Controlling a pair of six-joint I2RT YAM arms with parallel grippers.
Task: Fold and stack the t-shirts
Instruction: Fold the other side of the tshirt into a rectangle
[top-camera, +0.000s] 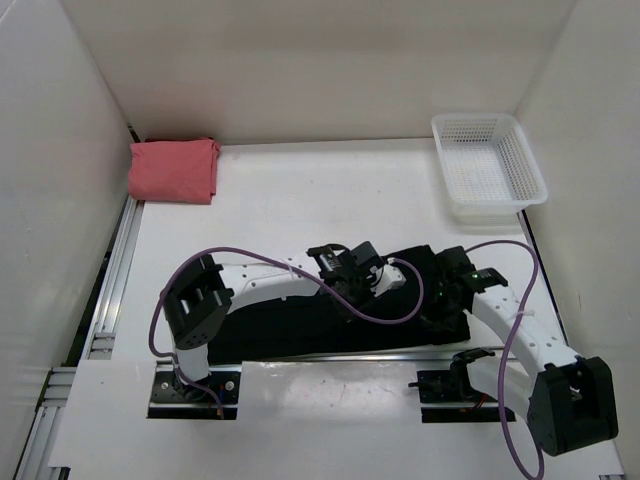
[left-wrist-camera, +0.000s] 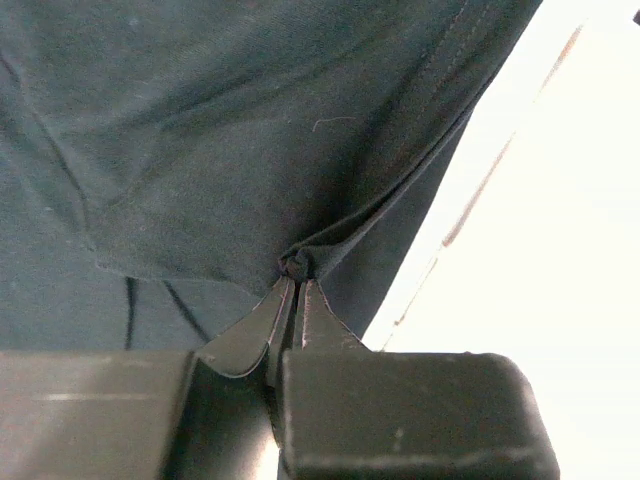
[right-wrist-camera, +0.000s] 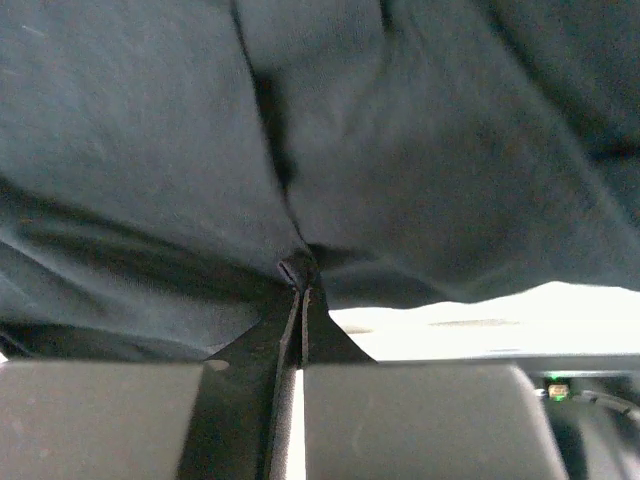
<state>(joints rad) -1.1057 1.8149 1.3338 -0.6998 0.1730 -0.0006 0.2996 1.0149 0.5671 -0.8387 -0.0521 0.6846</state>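
The black t-shirt (top-camera: 300, 325) lies along the near edge of the table. My left gripper will next pull the pinched cloth outward over the part of the shirt that lies outward of it and let go.
The black t-shirt (top-camera: 300, 325) lies spread along the near part of the table, under both arms. My left gripper (top-camera: 345, 272) is shut on a pinch of its cloth; in the left wrist view the fingertips (left-wrist-camera: 297, 268) clamp a fold of the black t-shirt (left-wrist-camera: 240, 150). My right gripper (top-camera: 445, 292) is shut on the shirt's right part; in the right wrist view the tips (right-wrist-camera: 300, 272) hold a bunched edge of the black t-shirt (right-wrist-camera: 420, 150). The salmon pink t-shirt (top-camera: 173, 169) lies folded at the far left corner. The maroon t-shirt is under the salmon pink one, with only its edge in view.
A white mesh basket (top-camera: 487, 165) stands at the far right. White walls enclose the table on three sides. A metal rail (top-camera: 110, 300) runs along the left edge. Purple cables loop over both arms.
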